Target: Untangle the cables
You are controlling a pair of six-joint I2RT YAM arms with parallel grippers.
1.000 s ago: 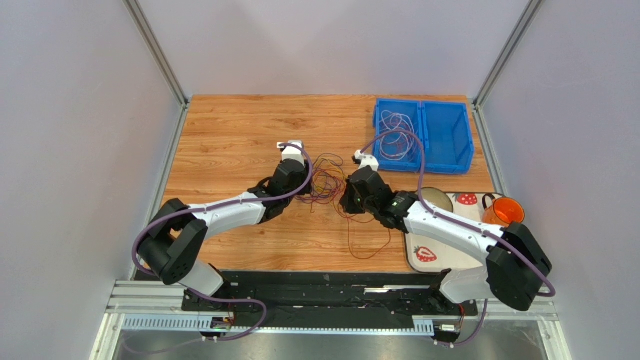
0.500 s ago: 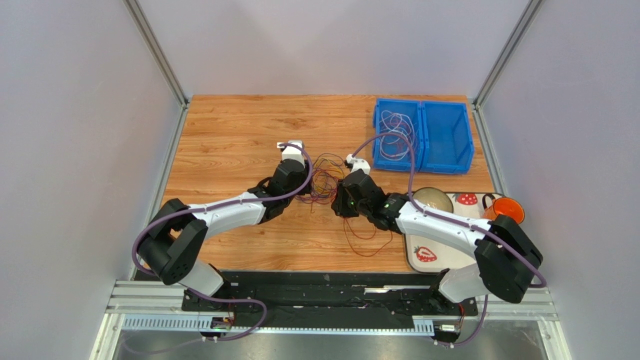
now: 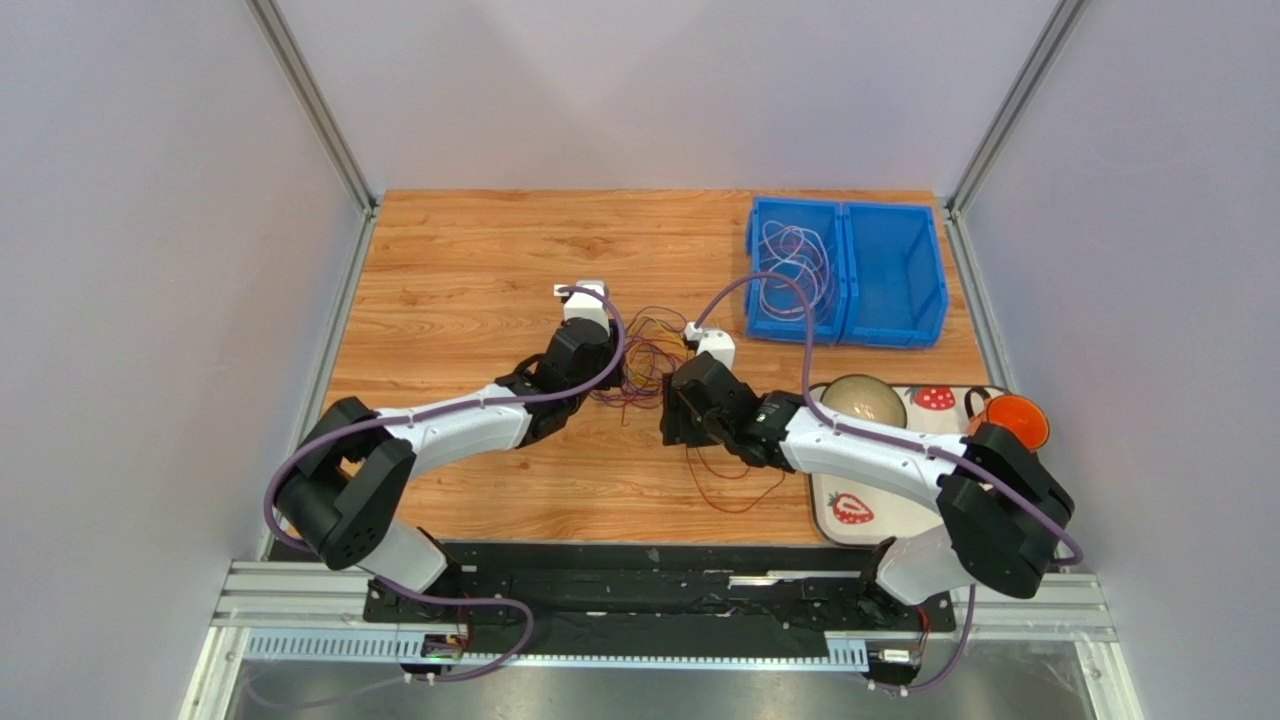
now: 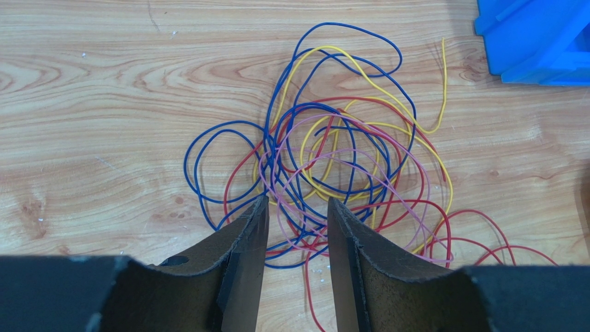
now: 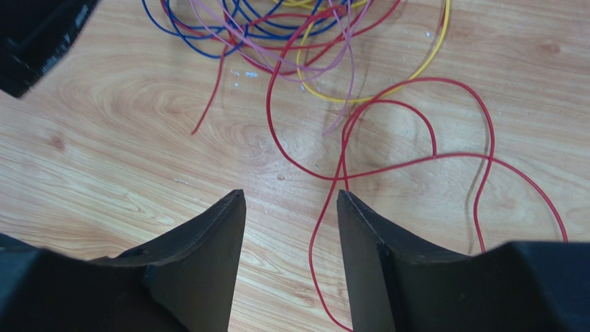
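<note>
My right gripper lowers its open fingers around the red cable's bend [image 5: 302, 169] next and closes there, as the bend lies below it, clear of the blue pieces of cable.
A tangle of thin cables [image 3: 646, 360] in blue, red, yellow and pink lies on the wooden table between the two arms. In the left wrist view the cables [image 4: 332, 152] lie just ahead. My left gripper [image 4: 298, 200] is open, with blue, pink and red strands lying on the table between its fingers. My right gripper [image 5: 291, 195] is open just above the table. A loose red cable [image 5: 415, 124] trails out of the tangle and passes between its fingers close to the right one. From above, the left gripper [image 3: 613, 375] and the right gripper [image 3: 676, 408] flank the tangle.
A blue two-compartment bin [image 3: 887, 270] stands at the back right, its corner [image 4: 540, 41] also in the left wrist view, with pale cables [image 3: 789, 255] in its left compartment. A white tray [image 3: 849, 510], a bowl [image 3: 861, 398] and an orange cup [image 3: 1010, 420] sit at the right.
My right gripper has opened from shut and moved left towards the tangle. The red cable's loop now lies slack on the table. The left arm has stayed put.
</note>
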